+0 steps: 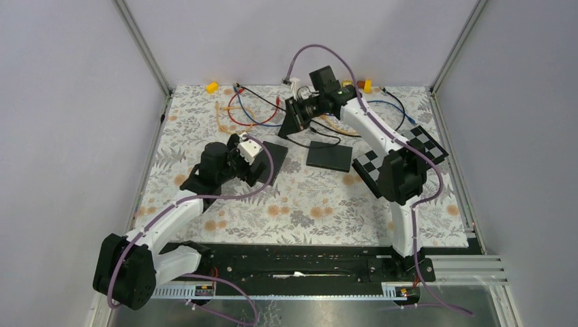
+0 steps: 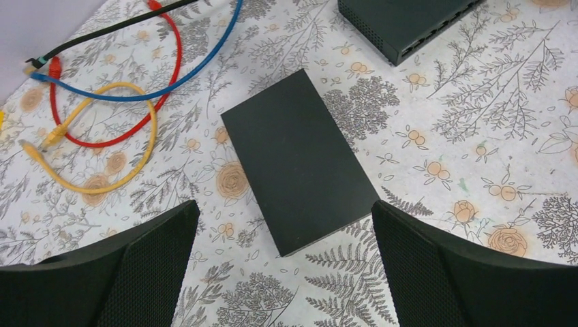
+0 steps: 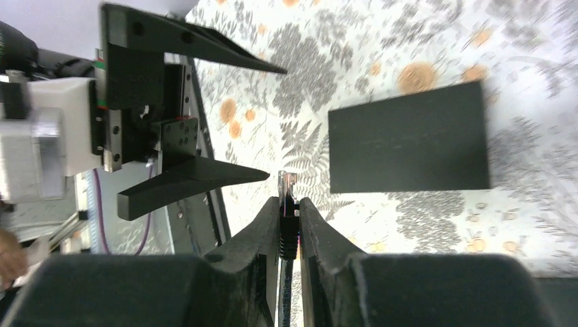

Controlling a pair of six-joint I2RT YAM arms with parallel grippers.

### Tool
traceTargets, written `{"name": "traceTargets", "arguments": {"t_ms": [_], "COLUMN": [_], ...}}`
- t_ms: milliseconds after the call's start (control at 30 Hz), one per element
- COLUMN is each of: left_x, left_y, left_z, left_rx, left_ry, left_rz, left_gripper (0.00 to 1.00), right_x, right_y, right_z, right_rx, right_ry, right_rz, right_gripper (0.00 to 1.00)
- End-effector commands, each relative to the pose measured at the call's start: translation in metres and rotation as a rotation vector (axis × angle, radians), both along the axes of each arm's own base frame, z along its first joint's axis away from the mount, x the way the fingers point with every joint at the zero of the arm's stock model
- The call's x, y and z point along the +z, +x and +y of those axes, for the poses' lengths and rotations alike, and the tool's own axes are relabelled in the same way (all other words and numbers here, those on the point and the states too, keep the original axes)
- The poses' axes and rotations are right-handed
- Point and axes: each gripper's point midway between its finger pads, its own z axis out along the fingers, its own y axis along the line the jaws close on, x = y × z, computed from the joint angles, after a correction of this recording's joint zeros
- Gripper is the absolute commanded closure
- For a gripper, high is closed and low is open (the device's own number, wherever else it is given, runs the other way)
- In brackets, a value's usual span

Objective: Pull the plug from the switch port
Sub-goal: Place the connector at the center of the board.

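The plug hangs free of every port, so my right gripper will move outward, tilt down and lower it to the mat among the back cables.
My right gripper (image 3: 290,204) is shut on a black cable's plug (image 3: 287,185), whose clear tip sticks out past the fingertips. The plug hangs in the air and sits in no port. In the top view this gripper (image 1: 294,117) is raised at the back middle of the table. A black switch (image 2: 402,24) with a row of ports lies at the top right of the left wrist view and mid-table in the top view (image 1: 329,155). My left gripper (image 2: 284,204) is open over a flat black box (image 2: 300,160), touching nothing.
Red (image 2: 167,75), blue (image 2: 204,68) and yellow (image 2: 136,163) cables lie looped at the back left of the floral mat. A checkered board (image 1: 409,153) lies beside the right arm. Small yellow blocks (image 1: 212,87) sit along the back edge.
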Motion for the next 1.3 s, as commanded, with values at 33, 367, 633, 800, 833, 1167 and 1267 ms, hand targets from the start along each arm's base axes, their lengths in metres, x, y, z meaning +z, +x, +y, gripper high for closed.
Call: {"name": "traceTargets", "arguments": {"t_ms": [33, 367, 633, 800, 833, 1167, 1267], "left_x": [0.018, 0.023, 0.009, 0.002, 0.001, -0.015, -0.018], "left_y": [-0.001, 0.006, 0.007, 0.006, 0.006, 0.009, 0.009], "left_z": [0.006, 0.017, 0.016, 0.018, 0.018, 0.013, 0.012], "left_rx": [0.012, 0.067, 0.062, 0.063, 0.062, 0.041, 0.037], "left_ry": [-0.058, -0.069, -0.057, -0.042, -0.039, -0.023, -0.021], "left_rz": [-0.035, -0.068, -0.027, -0.021, -0.018, 0.046, 0.06], "left_gripper": [0.01, 0.01, 0.01, 0.01, 0.01, 0.01, 0.01], "right_x": [0.09, 0.114, 0.032, -0.035, -0.053, -0.119, -0.118], "right_y": [0.014, 0.088, 0.178, 0.218, 0.224, 0.233, 0.232], "right_z": [-0.025, -0.073, -0.092, -0.094, -0.095, -0.105, -0.106], "right_rx": [-0.094, -0.361, -0.488, -0.477, -0.474, -0.476, -0.479], "right_ry": [-0.023, -0.188, -0.356, -0.345, -0.353, -0.385, -0.378], "right_rz": [-0.277, -0.491, -0.537, -0.489, -0.473, -0.366, -0.355], "right_gripper": [1.0, 1.0, 1.0, 1.0, 1.0, 0.94, 0.88]}}
